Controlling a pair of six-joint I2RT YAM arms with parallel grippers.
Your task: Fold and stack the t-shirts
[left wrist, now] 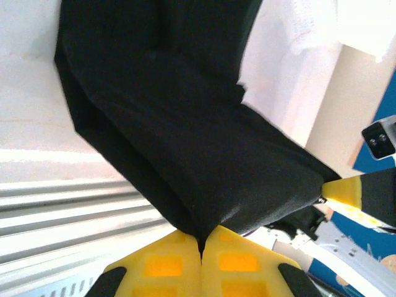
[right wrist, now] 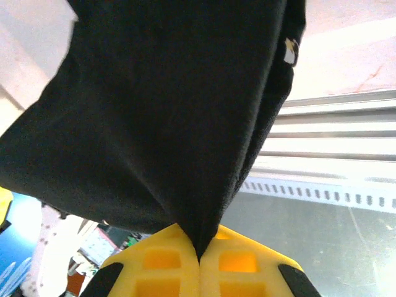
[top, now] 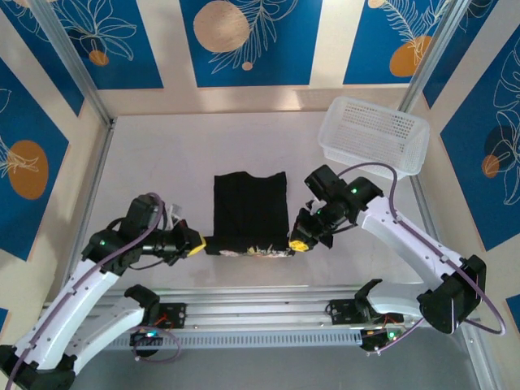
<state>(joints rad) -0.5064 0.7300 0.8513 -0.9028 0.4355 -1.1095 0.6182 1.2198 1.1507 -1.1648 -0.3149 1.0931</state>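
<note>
The pinched near corner of the t-shirt needs to go outward next in my right gripper and be released on the uncovered far corner, doubling the cloth.
The black t-shirt (top: 249, 210) lies as a roughly square folded block in the middle of the table, plain side up, with a sliver of its rose print showing along the near edge. My left gripper (top: 197, 244) is shut on the near left corner of the t-shirt (left wrist: 185, 142). My right gripper (top: 299, 244) is shut on the near right corner of the t-shirt (right wrist: 173, 124). In both wrist views the black cloth runs pinched between the yellow fingers (left wrist: 164, 266) (right wrist: 241, 266) and hangs stretched away from them.
A white perforated basket (top: 374, 135) stands at the back right of the white table (top: 162, 162). A metal rail (top: 268, 309) runs along the near edge between the arm bases.
</note>
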